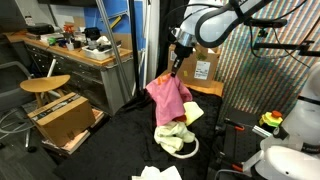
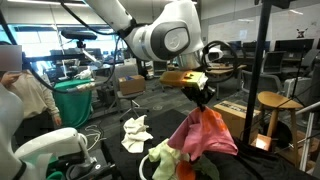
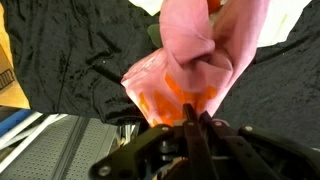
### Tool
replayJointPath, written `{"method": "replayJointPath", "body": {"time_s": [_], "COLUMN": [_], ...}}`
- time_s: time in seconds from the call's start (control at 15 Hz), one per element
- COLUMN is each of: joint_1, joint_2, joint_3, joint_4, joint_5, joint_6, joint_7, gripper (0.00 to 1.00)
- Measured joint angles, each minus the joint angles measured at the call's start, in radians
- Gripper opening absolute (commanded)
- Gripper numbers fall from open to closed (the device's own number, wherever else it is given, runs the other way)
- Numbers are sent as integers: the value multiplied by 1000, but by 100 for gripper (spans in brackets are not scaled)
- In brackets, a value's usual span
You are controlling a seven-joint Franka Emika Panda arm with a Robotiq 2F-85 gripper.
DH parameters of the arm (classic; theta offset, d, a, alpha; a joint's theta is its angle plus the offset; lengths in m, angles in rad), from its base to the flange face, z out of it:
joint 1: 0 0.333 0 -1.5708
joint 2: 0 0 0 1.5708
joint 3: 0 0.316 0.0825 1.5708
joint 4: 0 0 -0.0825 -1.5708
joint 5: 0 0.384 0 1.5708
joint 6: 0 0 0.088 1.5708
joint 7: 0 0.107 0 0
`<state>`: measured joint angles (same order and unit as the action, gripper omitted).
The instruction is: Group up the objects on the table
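Observation:
The gripper will move down toward the pale yellow cloth [image 1: 172, 136] [image 3: 280, 24] and release the top of the pink cloth there, since the pink cloth's upper part still hangs above the pile.
My gripper [image 1: 178, 68] [image 2: 205, 101] [image 3: 195, 122] is shut on the top of a pink cloth [image 1: 168, 97] [image 2: 205, 135] [image 3: 200, 50]. The cloth hangs lifted above the black-covered table [image 1: 115, 150] [image 3: 60, 60]. Right below it lies a pale yellow cloth [image 1: 172, 136] [image 2: 163, 160] with a white rope ring [image 1: 186, 152] at its edge. In both exterior views a small white cloth [image 1: 160, 173] [image 2: 135, 132] lies apart from that pile. In the wrist view the pink cloth fills the middle and hides most of what is under it.
A brown cardboard box with a white label [image 1: 203, 68] stands behind the gripper. A round wooden stool [image 1: 45, 85], an open carton [image 1: 65, 118] and a cluttered workbench [image 1: 75, 45] stand beside the table. A person [image 2: 25, 95] stands near the table's edge.

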<state>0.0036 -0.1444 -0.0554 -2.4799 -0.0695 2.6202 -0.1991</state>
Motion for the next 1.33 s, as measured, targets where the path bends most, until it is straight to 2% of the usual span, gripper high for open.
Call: {"method": "replayJointPath", "body": {"time_s": [0.27, 0.6, 0.67, 0.73, 0.8, 1.33], "joint_1": [-31, -45, -45, -44, -42, -31], "joint_2": [-16, 90, 120, 149, 175, 282], "joint_3": [-7, 1, 4, 7, 9, 9], "joint_4": [-49, -50, -45, -39, -31, 36], "joint_5": [-35, -130, -144, -153, -156, -160], "joint_6": [-16, -36, -36, -36, -36, -48], "joint_7": [7, 126, 152, 173, 187, 237], "gripper": [6, 6, 30, 30, 36, 96]}}
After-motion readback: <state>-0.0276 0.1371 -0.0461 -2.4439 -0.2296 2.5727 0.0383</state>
